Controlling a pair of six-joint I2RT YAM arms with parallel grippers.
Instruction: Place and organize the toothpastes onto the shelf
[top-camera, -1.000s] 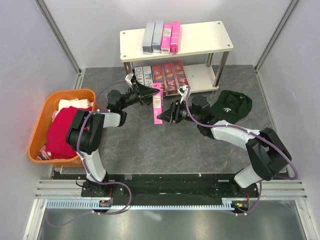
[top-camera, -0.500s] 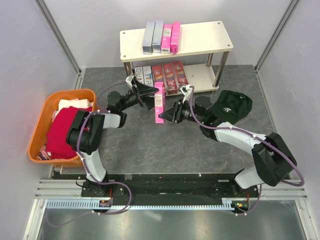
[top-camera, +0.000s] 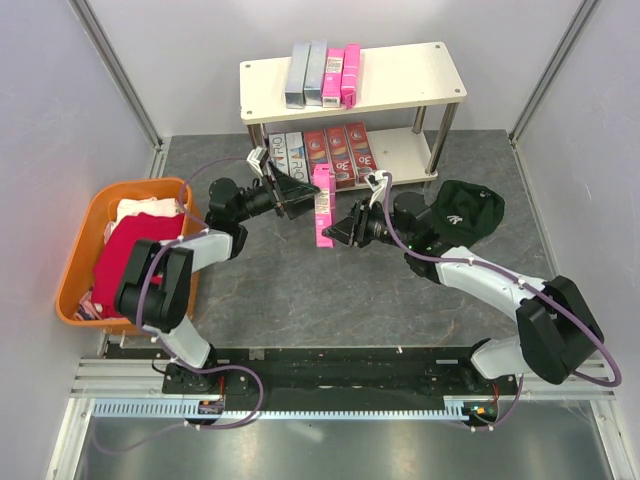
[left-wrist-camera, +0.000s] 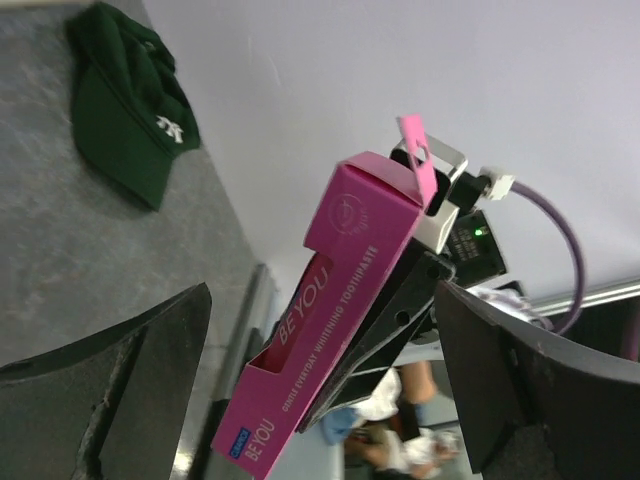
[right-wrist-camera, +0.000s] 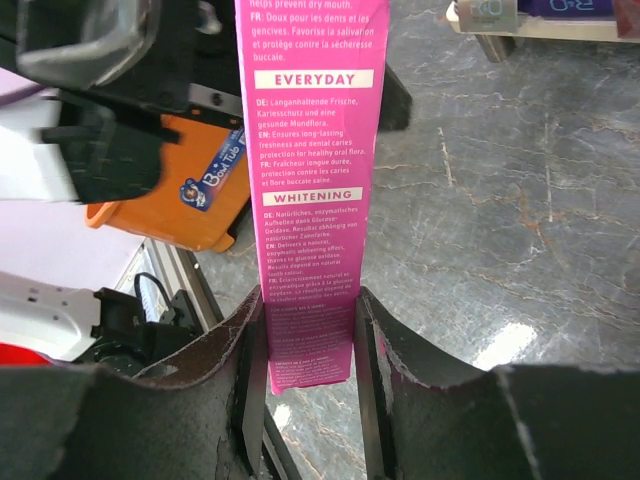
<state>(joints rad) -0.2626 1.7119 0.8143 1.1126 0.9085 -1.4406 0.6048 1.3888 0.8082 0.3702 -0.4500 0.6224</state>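
The colour of the box (top-camera: 322, 205) is a match, so my right gripper should next go up and outward, then down onto the bare board beside the pink toothpastes and let go of the box.
A bright pink toothpaste box (top-camera: 322, 205) hangs above the floor in front of the shelf (top-camera: 420, 80), with my right gripper (top-camera: 337, 232) shut on its lower end. In the right wrist view both pads press the box (right-wrist-camera: 312, 150) at the gripper (right-wrist-camera: 310, 340). My left gripper (top-camera: 296, 191) is just left of the box, open. In its wrist view the box (left-wrist-camera: 340, 320) stands beyond the wide-spread left gripper (left-wrist-camera: 320, 290), untouched. Two silver-grey and two pink toothpastes (top-camera: 322, 73) lie on the top board. Several printed and red ones (top-camera: 325, 152) fill the lower tier.
An orange basket (top-camera: 75, 260) holding a red cloth (top-camera: 125, 255) sits at the left edge, also seen as the basket (right-wrist-camera: 170, 200) in the right wrist view. A dark green cap (top-camera: 462, 212) lies behind the right arm. Grey walls close in the sides.
My left gripper has opened and let go of the pink box. My right gripper has closed on its lower end and carried it slightly right, away from my left gripper.
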